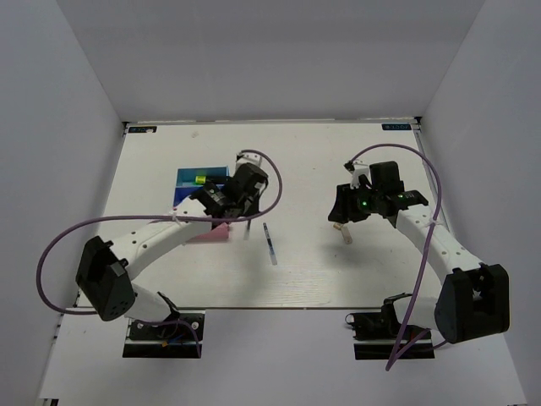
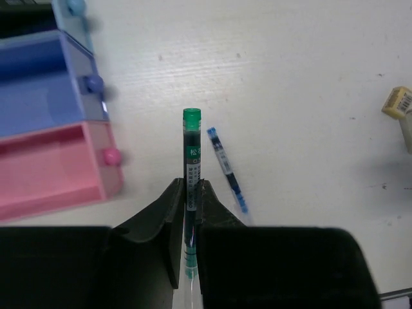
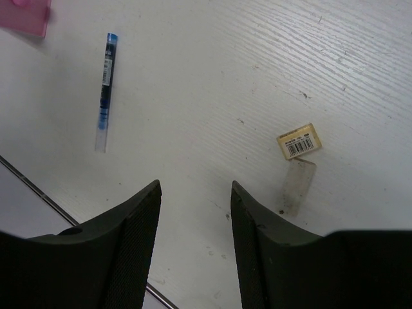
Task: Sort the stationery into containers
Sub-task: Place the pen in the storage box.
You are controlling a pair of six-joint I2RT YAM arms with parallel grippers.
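Observation:
My left gripper turns and swings to the left in the top view next, then lowers the green pen where space shows in the dark blue tray.
My left gripper is shut on the green pen, which sticks out forward above the table. In the top view this gripper is just right of the pink tray. The blue pen lies on the table to the right of the green one and also shows in the top view. My right gripper is open and empty above the table. The cream piece lies ahead and to its right. The light blue tray holds a highlighter with a yellow-green end.
The dark blue tray sits between the light blue tray and the pink tray, all left of my left gripper. A clear strip lies against the cream piece. White walls enclose the table on three sides.

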